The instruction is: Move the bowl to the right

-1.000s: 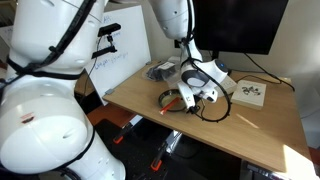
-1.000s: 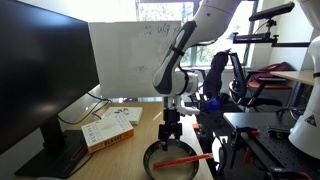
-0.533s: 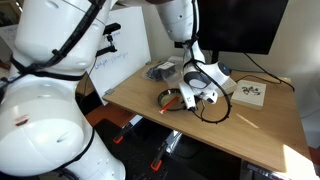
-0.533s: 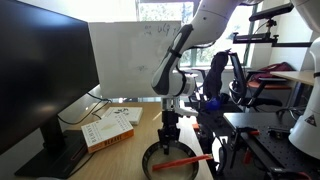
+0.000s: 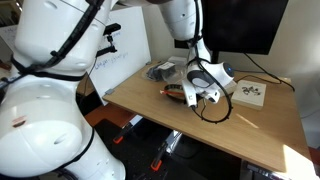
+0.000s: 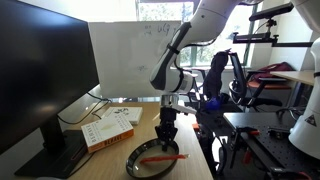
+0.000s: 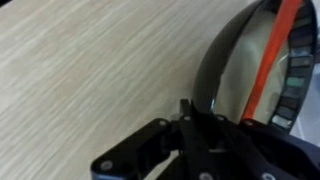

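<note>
I should next carry and turn the bowl (image 5: 174,96) in my gripper along the table onto the bare wood (image 5: 226,109) beside the booklet and let go of the bowl's rim there, because that spot is empty.
The bowl (image 5: 174,96) (image 6: 148,165) is dark and shallow and sits near the wooden table's edge. An orange-red stick (image 6: 161,158) (image 7: 270,55) lies across its inside. My gripper (image 5: 188,97) (image 6: 165,141) comes down onto the bowl's rim and is shut on it. In the wrist view the black rim (image 7: 222,62) curves up from between the closed fingers of the gripper (image 7: 195,113), and bare wood lies to the left of it. The bowl's far side is hidden behind the gripper in an exterior view.
A black monitor (image 5: 240,25) (image 6: 40,75) stands at the back of the table (image 5: 250,130). A booklet (image 5: 250,93) (image 6: 108,128), a whiteboard (image 5: 120,60) (image 6: 135,60) and a black cable loop (image 5: 215,112) are nearby. The table edge runs close to the bowl.
The gripper has closed onto the bowl's rim. The bowl has shifted with it across the table, towards the left in one exterior view.
</note>
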